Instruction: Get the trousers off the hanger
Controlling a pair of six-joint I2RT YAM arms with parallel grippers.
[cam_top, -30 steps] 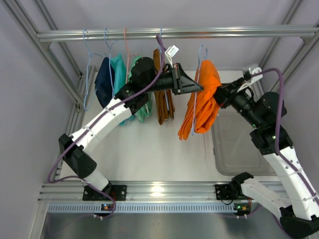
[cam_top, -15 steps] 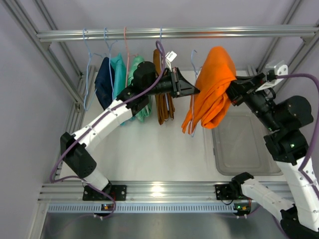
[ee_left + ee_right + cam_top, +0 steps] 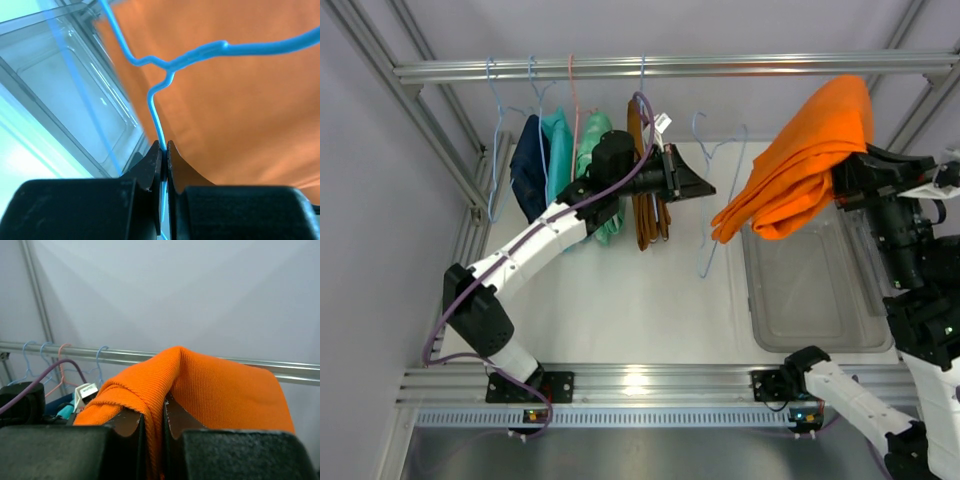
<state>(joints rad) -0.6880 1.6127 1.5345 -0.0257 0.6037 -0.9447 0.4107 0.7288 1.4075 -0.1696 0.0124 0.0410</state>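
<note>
The trousers (image 3: 810,160) are already off the hanger. Next I need to tilt my right gripper downward, lower them inside the clear bin (image 3: 818,292) below and release them.
The bright orange trousers (image 3: 810,160) hang folded over my right gripper (image 3: 850,178), raised high at the right above the clear bin, apart from the hanger. That gripper (image 3: 154,415) is shut on a fold of the trousers (image 3: 210,385). The light-blue wire hanger (image 3: 720,190) is bare, off the rail, held out to the right of the hanging clothes. My left gripper (image 3: 708,188) is shut on it; in the left wrist view the wire (image 3: 165,75) runs up from between the closed jaws (image 3: 163,148), with the orange cloth (image 3: 240,110) behind.
A metal rail (image 3: 670,68) spans the back with a navy, teal, green and brown-ochre garment (image 3: 645,190) hanging on blue and pink hangers. A clear plastic bin (image 3: 810,290) lies on the table at the right. Frame posts stand at both sides.
My right gripper has pulled the trousers up and to the right, off the hanger. The hanger, in my left gripper, now hangs bare; the left arm has barely moved.
</note>
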